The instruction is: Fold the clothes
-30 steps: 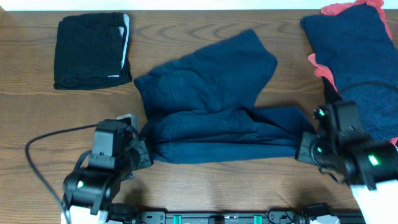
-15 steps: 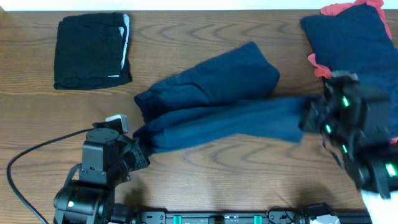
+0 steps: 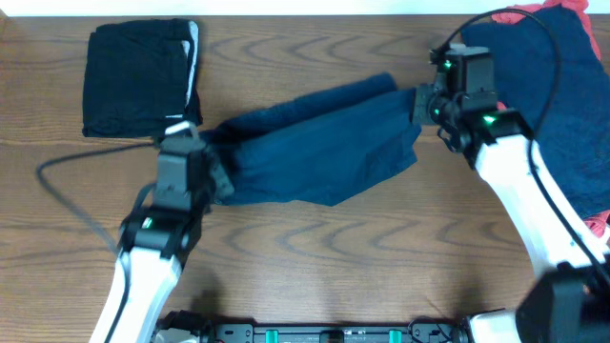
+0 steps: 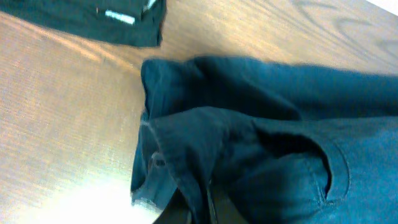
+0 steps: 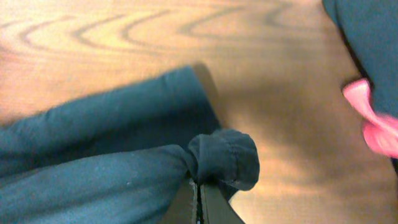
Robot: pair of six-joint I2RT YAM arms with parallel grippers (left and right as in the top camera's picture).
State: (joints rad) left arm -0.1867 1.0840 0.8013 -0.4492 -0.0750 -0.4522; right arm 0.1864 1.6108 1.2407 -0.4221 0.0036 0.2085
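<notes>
The far edge of the shorts is still uncovered, so my left gripper will next carry the held layer outward onto the shorts' far corner point(image 3: 219, 132) point(image 4: 154, 68) by the black garment and release it there.
Navy blue shorts point(image 3: 315, 143) lie stretched across the middle of the table, folded over lengthwise. My left gripper point(image 3: 217, 171) is shut on their left end, seen up close in the left wrist view point(image 4: 205, 199). My right gripper point(image 3: 421, 105) is shut on their right end, a bunched corner point(image 5: 224, 158) pinched between the fingers point(image 5: 200, 199). A folded black garment with a pale grey stripe point(image 3: 141, 76) lies at the back left and shows in the left wrist view point(image 4: 118, 18).
A pile of navy clothes point(image 3: 562, 86) with coral-red pieces point(image 3: 519, 14) lies at the right edge; coral fabric point(image 5: 373, 118) shows in the right wrist view. Bare wood point(image 3: 334, 257) lies in front of the shorts.
Both grippers have carried the near edge of the shorts away from me, over the rest of the garment, toward the back. The shorts are now doubled over.
</notes>
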